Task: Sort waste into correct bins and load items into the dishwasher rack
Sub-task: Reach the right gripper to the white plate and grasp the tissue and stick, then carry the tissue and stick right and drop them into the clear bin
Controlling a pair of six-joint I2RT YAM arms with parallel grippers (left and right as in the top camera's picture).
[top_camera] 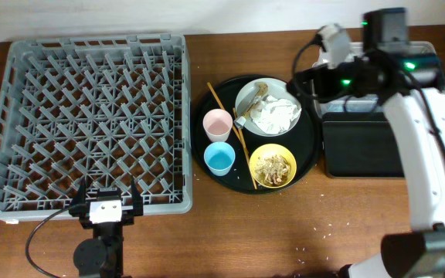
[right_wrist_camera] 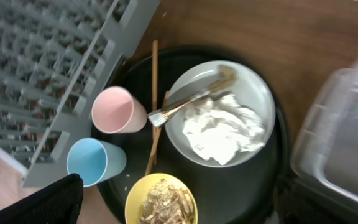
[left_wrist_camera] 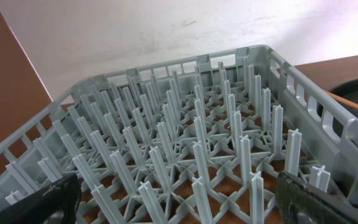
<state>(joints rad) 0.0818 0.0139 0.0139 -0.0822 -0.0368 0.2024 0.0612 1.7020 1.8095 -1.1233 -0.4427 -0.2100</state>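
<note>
My right gripper should next move across and down onto the crumpled white napkin (top_camera: 275,116) (right_wrist_camera: 219,130), because the napkin is below the gripper and to its left in the overhead view.
The grey dishwasher rack (top_camera: 91,116) fills the left of the table. My left gripper (top_camera: 107,197) hovers open at its near edge, pegs between its fingers (left_wrist_camera: 48,199). On the round black tray (top_camera: 309,150) sit a pale plate (right_wrist_camera: 260,93) with a crumpled white napkin (right_wrist_camera: 219,130) and a gold-brown snack wrapper (right_wrist_camera: 191,102), a pink cup (top_camera: 218,123), a blue cup (top_camera: 219,158), two chopsticks (top_camera: 230,127) and a yellow bowl (top_camera: 284,150) of beige food scraps (right_wrist_camera: 166,202). My right gripper (top_camera: 311,83) hangs open and holds nothing, high over the tray's right rim.
The clear tub (right_wrist_camera: 347,124) stands right of the round tray, largely under my right arm in the overhead view. The shallow black bin (top_camera: 361,147) lies just in front of it. A few crumbs (top_camera: 319,235) dot the bare wood near the front edge.
</note>
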